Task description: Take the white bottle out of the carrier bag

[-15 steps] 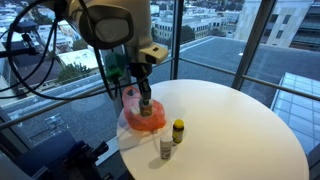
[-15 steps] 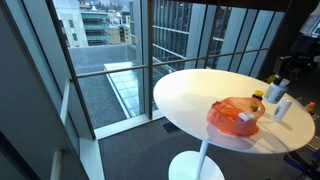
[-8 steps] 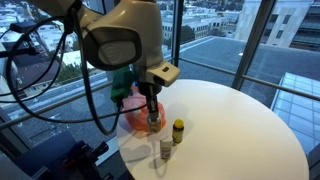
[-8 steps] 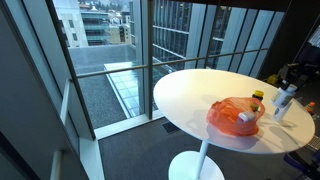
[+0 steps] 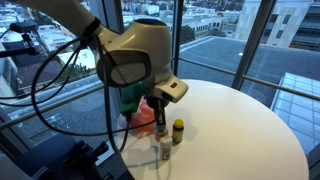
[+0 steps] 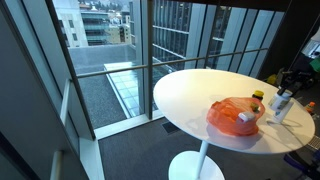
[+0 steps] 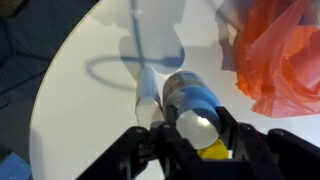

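Observation:
My gripper moves down slightly and over toward the orange carrier bag next, onto the open table beside the bag.
My gripper (image 7: pixel 190 140) is shut on a white bottle with a blue label (image 7: pixel 192 105), seen cap-first in the wrist view. In both exterior views the gripper (image 5: pixel 160 118) (image 6: pixel 286 88) holds the bottle (image 6: pixel 280 104) just above the round white table, beside the orange carrier bag (image 5: pixel 134 117) (image 6: pixel 232 113). The bag also shows at the upper right of the wrist view (image 7: pixel 285 50). The bottle is outside the bag. In one exterior view the arm hides most of it.
A small yellow-capped bottle (image 5: pixel 178 130) (image 6: pixel 257 97) and a slim white bottle (image 5: pixel 165 148) (image 7: pixel 148 95) stand on the table (image 5: pixel 240 125) close to my gripper. Something white (image 6: pixel 243 117) lies in the bag. Glass walls surround the table.
My gripper has moved from over the orange bag sideways toward the two small bottles, carrying the white bottle out and away from the bag.

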